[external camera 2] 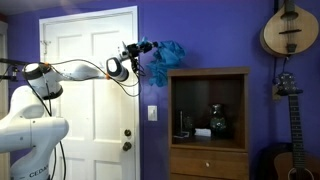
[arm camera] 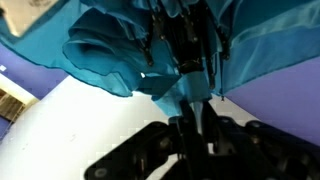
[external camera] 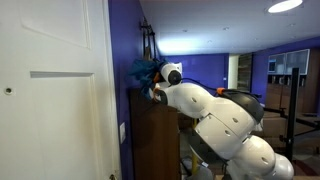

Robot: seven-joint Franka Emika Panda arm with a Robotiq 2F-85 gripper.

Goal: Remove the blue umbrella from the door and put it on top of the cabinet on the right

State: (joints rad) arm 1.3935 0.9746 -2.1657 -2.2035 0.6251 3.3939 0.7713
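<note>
The blue umbrella (external camera 2: 166, 53) still has its bunched fabric hanging mostly beside the cabinet's corner nearest the door. I need to move my gripper outward over the cabinet's top (external camera 2: 203, 71) next and let go of the umbrella for that reason.
The blue umbrella (external camera 2: 166, 53) is folded and bunched, held in the air beside the purple wall, at the top left corner of the brown wooden cabinet (external camera 2: 208, 72). It also shows in an exterior view (external camera: 143, 70) above the cabinet (external camera: 155, 140). My gripper (external camera 2: 138, 55) is shut on the umbrella. The wrist view shows the black fingers (arm camera: 195, 125) closed around a pale shaft, with blue fabric (arm camera: 115, 45) filling the top of that view. The white door (external camera 2: 90, 90) stands left of the cabinet, with no umbrella on it.
A round-bodied string instrument (external camera 2: 288, 30) and a guitar (external camera 2: 290, 95) hang on the purple wall right of the cabinet. A dark object (external camera 2: 218, 120) sits on the cabinet's open shelf. A light switch (external camera 2: 152, 113) is between door and cabinet.
</note>
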